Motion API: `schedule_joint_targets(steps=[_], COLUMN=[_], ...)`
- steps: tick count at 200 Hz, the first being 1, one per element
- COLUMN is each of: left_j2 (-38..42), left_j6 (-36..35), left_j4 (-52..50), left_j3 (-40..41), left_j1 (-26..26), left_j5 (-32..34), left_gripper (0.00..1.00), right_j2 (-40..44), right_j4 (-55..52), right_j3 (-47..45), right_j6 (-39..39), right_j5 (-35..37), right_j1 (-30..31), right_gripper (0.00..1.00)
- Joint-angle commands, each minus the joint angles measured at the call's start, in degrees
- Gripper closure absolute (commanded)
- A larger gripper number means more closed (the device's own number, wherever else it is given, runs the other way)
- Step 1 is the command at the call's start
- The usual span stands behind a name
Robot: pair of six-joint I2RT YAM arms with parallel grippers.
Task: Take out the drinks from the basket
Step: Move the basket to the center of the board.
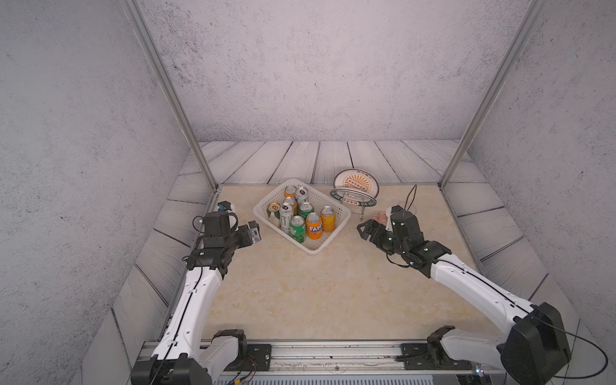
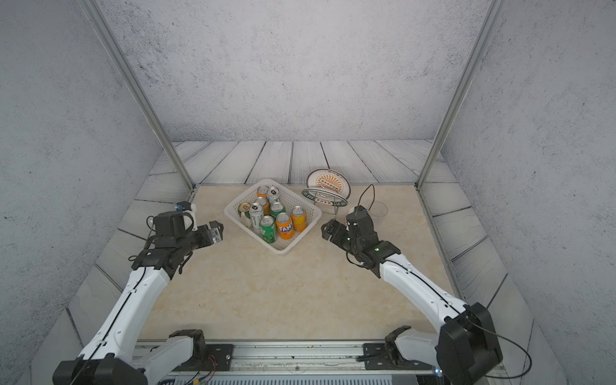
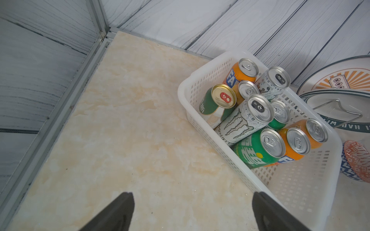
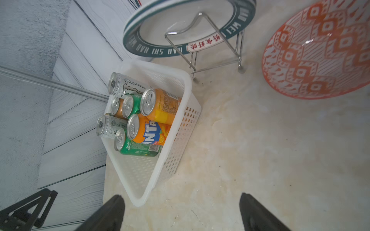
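Next, the right gripper moves over to the basket's facing rim (image 1: 332,237) (image 4: 158,169) near its front corner and lowers astride the basket's side, where that rim is free of cans.
The white perforated basket (image 1: 316,246) (image 2: 287,248) sits at the middle back of the table and holds all the drinks I can see. Among them are an orange can (image 1: 314,227), a green can (image 1: 297,230) and a tall silver-white can (image 1: 286,217); a green can with a gold top (image 3: 217,104) stands upright. My left gripper (image 1: 255,233) (image 3: 193,196) hovers open just left of the basket, with only bare table between its fingers. On the right of the basket my right gripper (image 1: 365,230) (image 4: 181,197) is open near the basket's front corner (image 4: 138,202).
Round plates on a wire rack (image 1: 356,192) stand behind the basket to the right. A red-patterned bowl (image 4: 320,52) and a clear glass cup (image 2: 378,210) lie close to my right wrist. Metal frame posts (image 1: 200,156) mark the back corners.
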State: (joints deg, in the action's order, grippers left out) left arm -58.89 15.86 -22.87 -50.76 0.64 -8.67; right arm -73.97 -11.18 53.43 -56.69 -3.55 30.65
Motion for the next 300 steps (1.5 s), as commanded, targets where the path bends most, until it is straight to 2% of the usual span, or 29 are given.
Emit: schedule_joint_targets(steps=[1, 26, 57, 110, 122, 172, 196, 245, 300], left_j2=[1.46, 1.33, 0.78, 1.10, 0.98, 0.93, 0.71, 0.39, 0.36], left_j6=[-1.18, -0.63, -0.21, -0.12, -0.12, 0.05, 0.13, 0.31, 0.23], left_j4=[0.66, 1.54, 2.12, 2.27, 2.15, 2.32, 2.13, 2.24, 2.04], left_j3=[0.68, 1.40, 1.65, 2.02, 1.95, 1.99, 1.90, 1.91, 1.91], left_j1=[0.64, 0.98, 1.17, 1.72, 1.77, 2.14, 2.21, 2.28, 2.48], left_j5=[1.20, 0.14, -1.74, -1.50, -1.71, -2.04, -2.24, -2.65, -2.59], left_gripper=[0.01, 0.01, 0.01, 0.01, 0.01, 0.01, 0.01, 0.01, 0.01], right_j2=[-6.56, -13.17, -20.09, -30.67, -32.18, -38.13, -39.86, -40.48, -40.41], right_j4=[-4.40, -11.07, -16.85, -19.86, -19.90, -20.61, -19.86, -20.80, -20.82], right_j3=[6.09, 13.96, 21.74, 30.84, 31.69, 35.25, 35.66, 35.38, 34.12], right_j6=[-9.98, -14.05, -18.42, -21.58, -21.75, -21.09, -20.81, -20.04, -19.17], right_j5=[6.34, 10.87, 14.77, 12.66, 13.17, 11.38, 10.52, 9.79, 9.36], right_j1=[3.40, 6.98, 10.17, 12.53, 12.76, 13.47, 13.66, 14.18, 14.27], right_gripper=[0.09, 0.15, 0.15, 0.23, 0.32, 0.34, 0.42, 0.59, 0.66])
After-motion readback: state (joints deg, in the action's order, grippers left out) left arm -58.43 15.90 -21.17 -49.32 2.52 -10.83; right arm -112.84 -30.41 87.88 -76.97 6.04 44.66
